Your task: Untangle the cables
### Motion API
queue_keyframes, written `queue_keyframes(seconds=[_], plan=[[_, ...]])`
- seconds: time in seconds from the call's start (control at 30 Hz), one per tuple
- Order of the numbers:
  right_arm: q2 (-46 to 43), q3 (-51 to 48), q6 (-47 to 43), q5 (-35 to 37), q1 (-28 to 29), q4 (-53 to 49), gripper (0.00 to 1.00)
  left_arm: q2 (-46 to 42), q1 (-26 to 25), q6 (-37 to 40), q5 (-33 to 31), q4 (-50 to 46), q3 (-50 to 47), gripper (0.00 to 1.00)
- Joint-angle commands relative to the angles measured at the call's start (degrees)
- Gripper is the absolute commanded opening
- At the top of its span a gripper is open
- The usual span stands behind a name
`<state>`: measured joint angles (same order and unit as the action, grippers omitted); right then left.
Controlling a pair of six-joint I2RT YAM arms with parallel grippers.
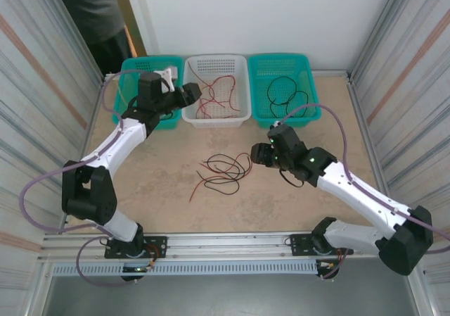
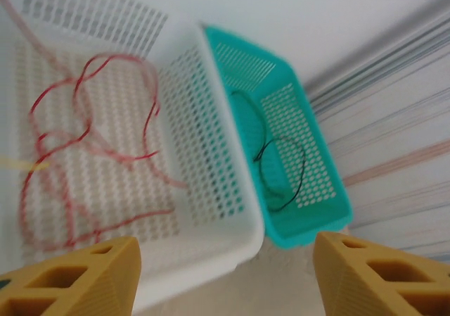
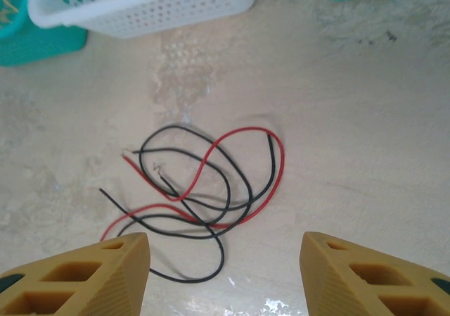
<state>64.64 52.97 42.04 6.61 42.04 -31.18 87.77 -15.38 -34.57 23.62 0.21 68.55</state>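
The right gripper moves over the tangle next, lowers and closes on the part of the red cable by its bend (image 1: 230, 162) (image 3: 204, 161), because the red cable crosses above the black loops.
A tangle of red and black cables (image 1: 223, 172) lies on the table's middle; in the right wrist view these cables (image 3: 204, 189) lie just ahead of the fingers. My right gripper (image 1: 259, 154) (image 3: 225, 274) hovers to their right, open and holding nothing. Red cables (image 1: 218, 94) (image 2: 91, 140) lie loose in the white basket (image 1: 215, 121) (image 2: 211, 126). Black cables (image 1: 285, 94) (image 2: 281, 172) lie in the right teal basket (image 1: 285, 122). My left gripper (image 1: 188, 93) (image 2: 225, 281) hangs over the white basket's left rim, open with nothing between its fingers (image 2: 77, 277).
A second teal basket (image 1: 126, 77) stands at the back left, partly under the left arm. All three baskets line the far edge. Ribbed walls close in both sides. A person stands beyond the back left corner.
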Motion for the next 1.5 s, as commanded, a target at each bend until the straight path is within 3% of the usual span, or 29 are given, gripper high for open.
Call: queue_keyframes(seconds=[0.0,0.1,0.27,0.4,0.6,0.7,0.93,1.03,1.17,1.47], plan=[[3.75,0.84,1.64,-0.38,0.78,2.24,0.59,-9.73,-0.36,0.67,-0.87,-3.46,-2.57,0.68],[9.4,2.38,1.17,-2.76,0.68,2.84,0.59,-17.1,-0.57,3.18,0.31,-8.3,-4.54,0.67],[18.56,6.7,1.07,-4.44,-0.59,0.46,0.57,-26.78,-0.95,10.0,3.85,-21.07,-8.09,0.56],[22.9,8.09,3.52,-8.16,-0.59,4.5,0.56,-32.05,-1.31,12.41,4.25,-26.95,-14.18,0.54],[31.08,11.99,9.16,-6.36,0.9,5.17,0.46,-36.97,-1.5,10.51,5.12,-27.89,-20.01,0.51],[33.38,11.75,10.46,-8.83,0.13,8.98,0.4,-37.68,-1.5,9.91,5.55,-27.0,-20.28,0.5],[37.65,13.88,14.2,-7.67,-0.51,7.88,0.36,-36.64,-1.65,10.52,6.57,-26.46,-18.04,0.5],[38.91,13.99,14.98,-7.89,-0.35,8.89,0.27,-36.46,-1.62,10.35,6.61,-25.74,-17.64,0.5],[39.28,15.42,14.11,-8.17,-0.71,9.29,0.0,-36.52,-1.74,10.31,7.21,-24.89,-17.41,0.5],[24.21,18.12,4.9,-0.23,5.27,6.17,0.0,-38.02,-2.33,14.96,11.84,-24.34,-14.5,0.53]])
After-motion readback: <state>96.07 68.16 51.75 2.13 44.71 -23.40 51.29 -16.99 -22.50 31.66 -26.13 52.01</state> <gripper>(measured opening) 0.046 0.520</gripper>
